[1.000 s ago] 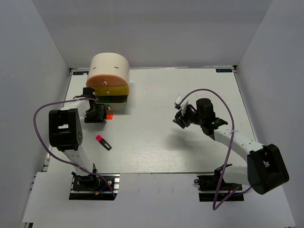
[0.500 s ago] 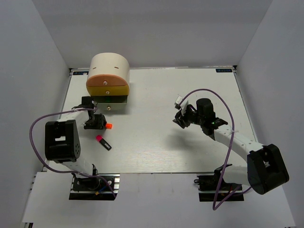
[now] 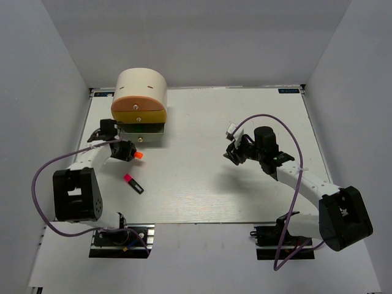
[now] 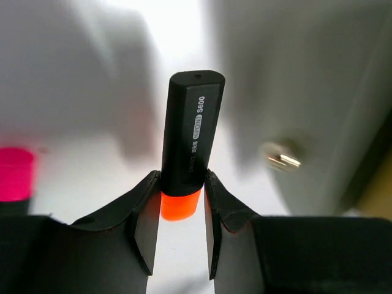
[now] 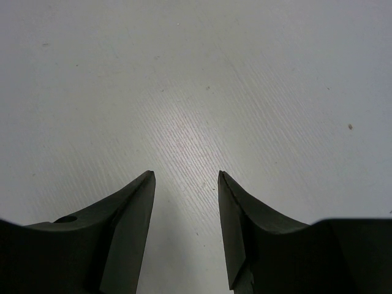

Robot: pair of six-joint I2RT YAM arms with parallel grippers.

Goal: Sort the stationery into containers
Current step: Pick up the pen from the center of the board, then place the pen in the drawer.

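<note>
The lowest drawer is open, so next the left gripper will move up and outward past the silver knob [image 4: 280, 157] to above that drawer and release the black marker.
My left gripper [image 3: 126, 150] is shut on a black marker [image 4: 191, 128] by its orange-capped end [image 4: 180, 205], just in front of the cream cabinet [image 3: 142, 86]. In the left wrist view the marker's black body sticks out beyond the fingertips. The cabinet's drawers are orange [image 3: 138, 105], yellow [image 3: 142, 116] and a darker lowest one [image 3: 144, 128]. A silver knob [image 4: 280, 157] shows blurred to the right of the marker. A pink-capped marker [image 3: 133, 183] lies on the table below the left gripper. My right gripper [image 3: 236, 154] is open over bare table, nothing between its fingers [image 5: 138, 202].
The white table [image 3: 245, 184] is walled in by grey panels on three sides. Purple cables loop from both arms. The right arm's base [image 3: 266, 236] stands at the near right and the left arm's base [image 3: 75, 196] at the near left.
My left gripper has kept hold of the orange-capped marker, drawing it toward the front and then back a little toward the cabinet. The left arm's lower links swung left and nearer. The right arm stayed still.
</note>
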